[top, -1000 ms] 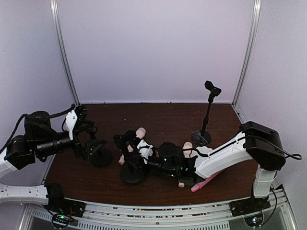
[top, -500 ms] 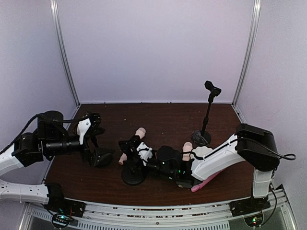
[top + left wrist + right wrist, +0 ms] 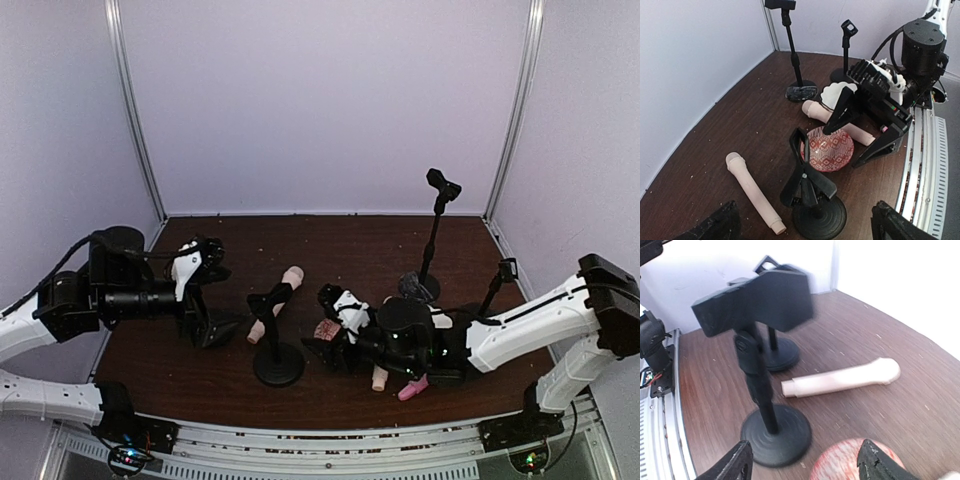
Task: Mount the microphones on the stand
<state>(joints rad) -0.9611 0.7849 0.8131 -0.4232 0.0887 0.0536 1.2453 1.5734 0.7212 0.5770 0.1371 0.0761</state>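
Note:
Next I will tip and bring my right gripper down onto the second cream microphone's near end (image 3: 380, 379), below, to its right in the top view, as the clip of the stand is empty.
One pale cream microphone (image 3: 274, 303) (image 3: 752, 192) (image 3: 840, 380) lies flat on the brown table behind a short black stand (image 3: 277, 360) (image 3: 812, 200) (image 3: 771, 430), whose clip holds nothing. A second cream microphone (image 3: 380, 378) (image 3: 837, 120) and a pink one (image 3: 413, 388) lie under my right arm. My right gripper (image 3: 322, 328) (image 3: 805, 465) is open, just right of that stand, holding nothing. My left gripper (image 3: 205, 322) (image 3: 807, 230) is open and empty, to the left of the stand.
A red patterned bowl (image 3: 327, 330) (image 3: 830, 150) (image 3: 855, 462) sits on the table under my right gripper's fingers. A tall stand (image 3: 435, 235) (image 3: 792, 50) rises at the back right, with another stand (image 3: 497, 280) (image 3: 846, 45) near it. Another short stand (image 3: 774, 352) is behind the near one.
My right gripper has opened and drawn back to the right, away from the short stand's clip. My left arm has swung right, toward the stand. The stand stays upright.

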